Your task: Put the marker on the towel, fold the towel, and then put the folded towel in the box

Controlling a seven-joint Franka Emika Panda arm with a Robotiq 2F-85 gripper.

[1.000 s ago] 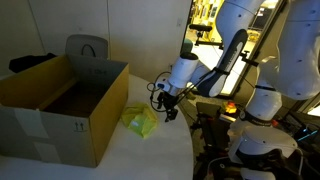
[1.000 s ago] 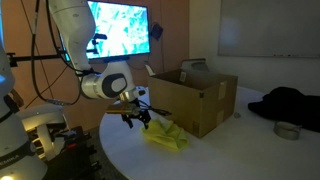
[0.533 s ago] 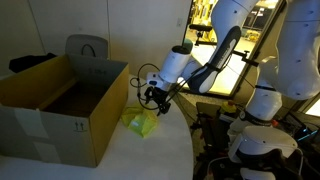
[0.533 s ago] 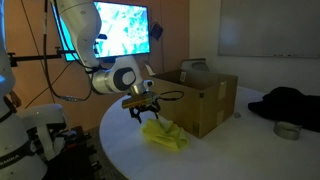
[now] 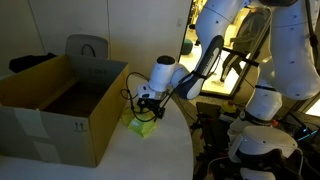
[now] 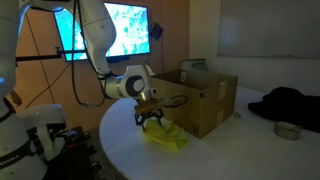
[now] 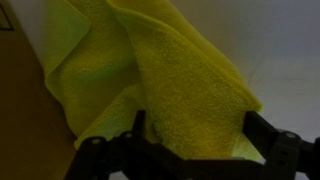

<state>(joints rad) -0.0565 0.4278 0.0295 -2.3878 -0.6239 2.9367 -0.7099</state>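
My gripper lowers onto the upper fold of the yellow-green towel [image 5: 147,115] [image 7: 196,118] next, because its open fingers already stand on either side of that cloth.
The yellow-green towel [image 5: 141,123] lies folded and crumpled on the white table next to the brown cardboard box [image 5: 62,105]. It also shows in an exterior view [image 6: 168,136] and fills the wrist view [image 7: 160,80]. My gripper [image 5: 146,111] hangs right over the towel, fingers spread to either side of it [image 7: 195,140], open and not closed on the cloth. It shows in an exterior view too [image 6: 150,119]. The marker is not visible; it may be hidden in the towel's fold.
The box [image 6: 195,95] stands open with upright flaps, close beside the towel. A grey chair back [image 5: 87,48] rises behind it. A dark bundle [image 6: 287,102] and a small roll of tape [image 6: 287,130] lie at the table's far side. The table edge [image 5: 190,150] curves nearby.
My gripper has moved toward the box and down, from beside the towel to right over it, with its fingers now straddling the cloth. The towel has not moved.
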